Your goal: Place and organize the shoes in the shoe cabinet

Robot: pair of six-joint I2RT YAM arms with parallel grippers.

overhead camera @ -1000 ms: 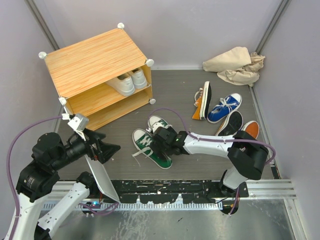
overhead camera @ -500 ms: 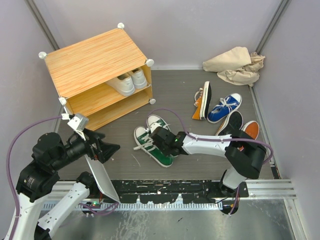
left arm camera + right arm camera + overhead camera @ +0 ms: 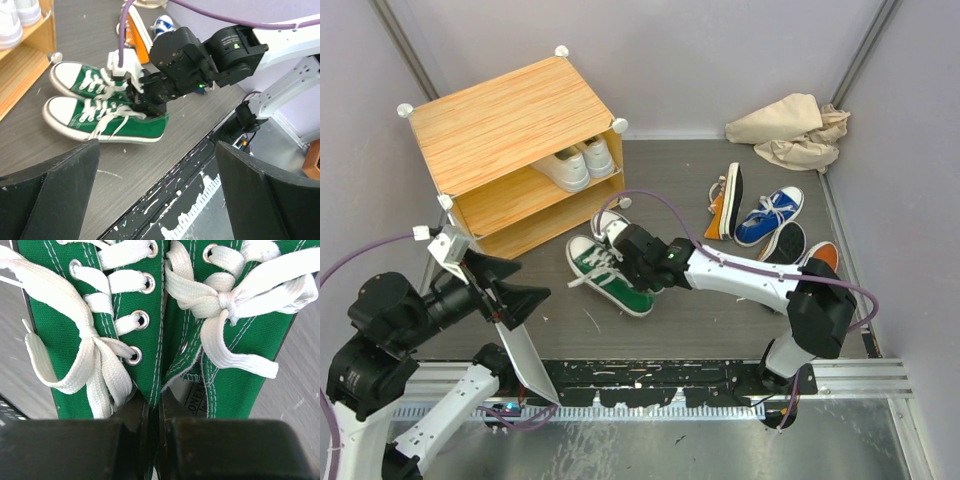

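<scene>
My right gripper will move up and outward and release the green shoes on the upper shelf beside the white pair, because that part of it is empty.
The pair of green shoes (image 3: 603, 273) is held side by side above the dark table, toes toward the shoe cabinet (image 3: 505, 120). My right gripper (image 3: 640, 262) is shut on them, pinching the two inner walls together behind the laces (image 3: 154, 405). From the left wrist, both green shoes (image 3: 100, 122) and the right gripper (image 3: 145, 97) show. A white pair (image 3: 575, 165) stands on the cabinet's upper shelf. My left gripper (image 3: 515, 292) hangs open and empty at the near left, above the table's front edge (image 3: 157, 145).
At the right lie an orange shoe (image 3: 725, 200) on its side, a blue shoe (image 3: 770, 215), a dark shoe (image 3: 782, 245) and another orange one (image 3: 820, 258). A beige cloth bag (image 3: 795, 130) is in the back right corner. A pale flat panel (image 3: 525, 360) leans below the left arm.
My right gripper has shut on the green pair and carried it left, toward the cabinet. The left arm has drawn back to the left and a little lower.
</scene>
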